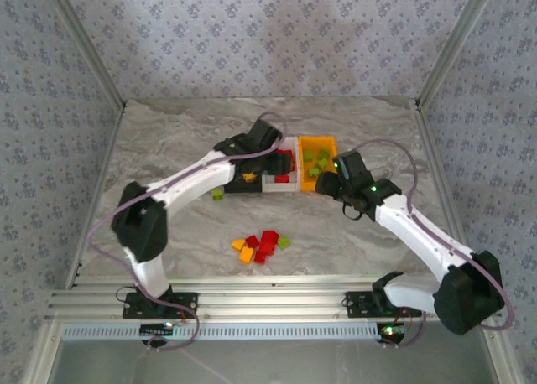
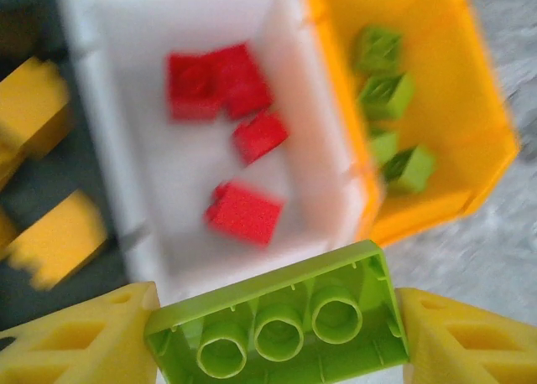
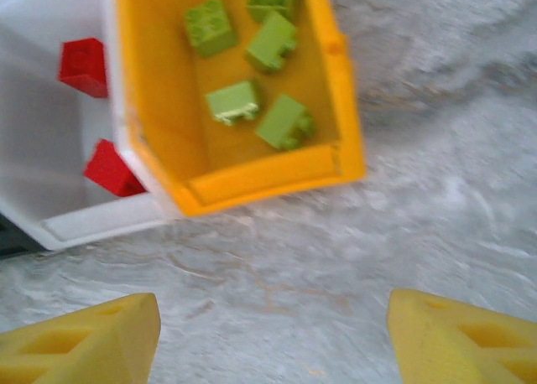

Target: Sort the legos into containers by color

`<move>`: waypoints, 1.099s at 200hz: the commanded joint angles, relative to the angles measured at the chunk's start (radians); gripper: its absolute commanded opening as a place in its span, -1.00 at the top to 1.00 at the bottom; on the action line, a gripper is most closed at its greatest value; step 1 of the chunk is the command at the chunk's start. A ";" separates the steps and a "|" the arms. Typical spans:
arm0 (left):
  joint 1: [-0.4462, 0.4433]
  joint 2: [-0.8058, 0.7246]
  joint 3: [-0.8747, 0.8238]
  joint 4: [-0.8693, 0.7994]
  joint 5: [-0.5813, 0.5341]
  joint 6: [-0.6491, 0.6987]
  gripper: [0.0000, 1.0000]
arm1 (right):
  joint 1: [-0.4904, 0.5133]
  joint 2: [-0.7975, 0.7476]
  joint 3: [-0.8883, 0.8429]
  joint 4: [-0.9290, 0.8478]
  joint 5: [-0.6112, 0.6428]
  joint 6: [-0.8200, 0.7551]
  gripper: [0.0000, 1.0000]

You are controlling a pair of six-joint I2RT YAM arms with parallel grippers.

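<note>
My left gripper should next carry the light green lego outward across the white container, over the orange container, and let go of it, since green legos already lie inside.
My left gripper is shut on a light green lego, held by its ends with its hollow underside facing the camera, above the near wall of the white container. That container holds red legos; the orange container holds green legos, and the black container holds yellow ones. My right gripper stands open over bare table just in front of the orange container. From above, the left gripper is over the containers and the right gripper beside them.
A loose pile of red, orange and green legos lies on the marble table between the arms. One green lego sits alone left of the black container. Patterned walls enclose the table.
</note>
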State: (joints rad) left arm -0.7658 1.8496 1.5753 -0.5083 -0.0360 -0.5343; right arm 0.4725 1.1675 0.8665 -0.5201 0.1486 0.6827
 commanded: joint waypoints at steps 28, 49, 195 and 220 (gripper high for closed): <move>-0.047 0.341 0.506 -0.094 0.073 0.059 -0.19 | -0.035 -0.113 -0.096 -0.073 0.022 0.046 -0.48; -0.053 0.480 0.727 -0.191 0.074 0.060 -0.22 | -0.036 -0.128 -0.102 -0.077 0.019 0.049 -0.48; -0.052 -0.253 -0.123 0.148 -0.056 0.013 -0.99 | 0.266 0.054 -0.056 0.135 -0.139 -0.111 -0.46; -0.046 -0.503 -0.438 0.157 -0.151 -0.047 -0.99 | 0.360 0.159 -0.014 0.169 -0.153 -0.142 -0.49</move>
State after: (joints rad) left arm -0.8143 1.5158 1.3682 -0.4328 -0.0734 -0.5171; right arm 0.7635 1.2530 0.7952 -0.4095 0.0330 0.6029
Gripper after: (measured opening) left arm 0.993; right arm 0.737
